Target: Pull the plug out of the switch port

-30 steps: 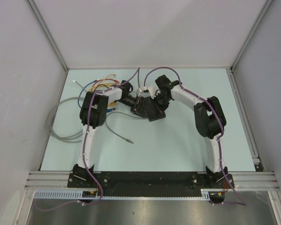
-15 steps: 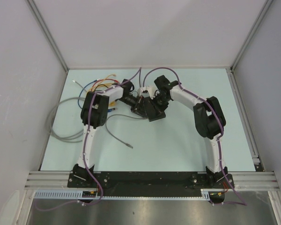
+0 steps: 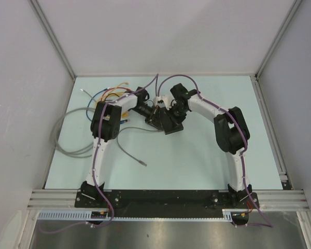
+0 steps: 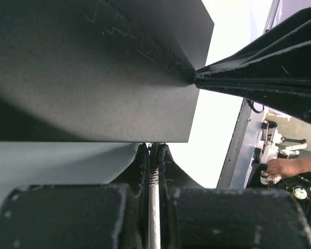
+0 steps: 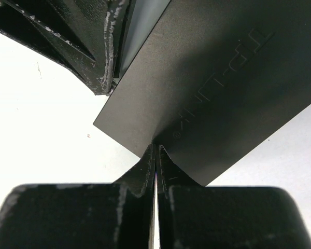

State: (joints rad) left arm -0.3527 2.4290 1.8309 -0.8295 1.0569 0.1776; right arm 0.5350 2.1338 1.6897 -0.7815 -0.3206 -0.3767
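The left gripper pulls the plug to its left in the top view next, toward the bundle of coloured cables, then lifts and releases it above them.
The black switch [image 3: 170, 125] lies at the table's middle back. Its flat top fills the left wrist view [image 4: 93, 67] and the right wrist view [image 5: 223, 88]. My left gripper [image 3: 152, 113] is at the switch's left edge, shut [image 4: 154, 151] on the plug [image 4: 154, 174], whose ribbed grey boot shows between the fingers. The port itself is hidden under the switch's edge. My right gripper [image 3: 172, 110] is shut with nothing in it; its tips [image 5: 155, 149] press down on the switch's top near a corner.
A bundle of coloured cables [image 3: 110, 94] lies at the back left. Grey cable loops [image 3: 72, 148] run off the table's left edge. A grey cable with a loose plug end [image 3: 143, 163] lies in front of the left arm. Walls enclose the table.
The loose grey cable end has slid a little toward the near edge. The left arm has shifted slightly; both grippers stay at the switch.
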